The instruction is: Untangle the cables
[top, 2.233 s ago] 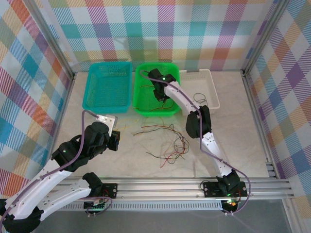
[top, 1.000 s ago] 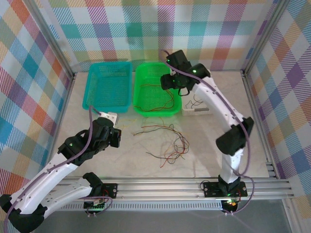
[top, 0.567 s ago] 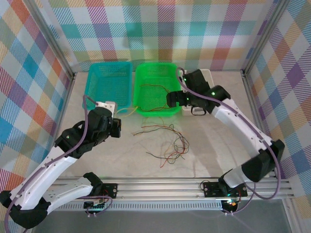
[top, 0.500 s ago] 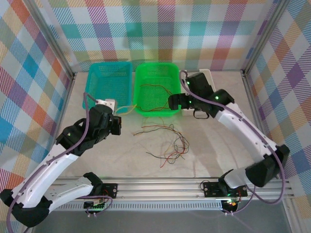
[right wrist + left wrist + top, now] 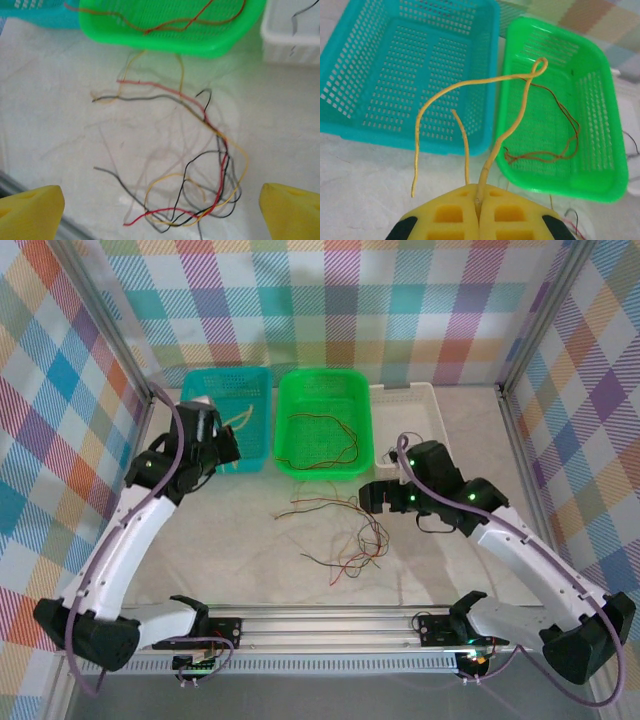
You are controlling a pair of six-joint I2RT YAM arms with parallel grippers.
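Note:
I should move my left gripper outward and down to release the yellow cable apart from the orange-red one, as the teal basket's empty bottom is below and outward.
A tangle of thin cables (image 5: 345,532), red, yellow and dark grey, lies on the table in front of the baskets. In the right wrist view the tangle (image 5: 200,170) spreads just ahead of my right gripper (image 5: 161,214), whose jaws stand wide open with nothing between them. From above, the right gripper (image 5: 368,497) hovers at the tangle's right edge. My left gripper (image 5: 220,445) is shut on a yellow cable (image 5: 520,115) that loops up over the baskets. An orange-red cable (image 5: 325,432) lies in the green basket (image 5: 290,390).
The teal basket (image 5: 190,445) sits left of the green one, under my left gripper. A white tray (image 5: 435,405) at the right holds a dark wire (image 5: 408,448). Metal frame posts and checked walls close in the table; a rail runs along the near edge.
My left arm has carried the yellow cable up and back, from the table to the teal basket's near corner. My right gripper left the green basket, opened, and rose to hover beside the tangle.

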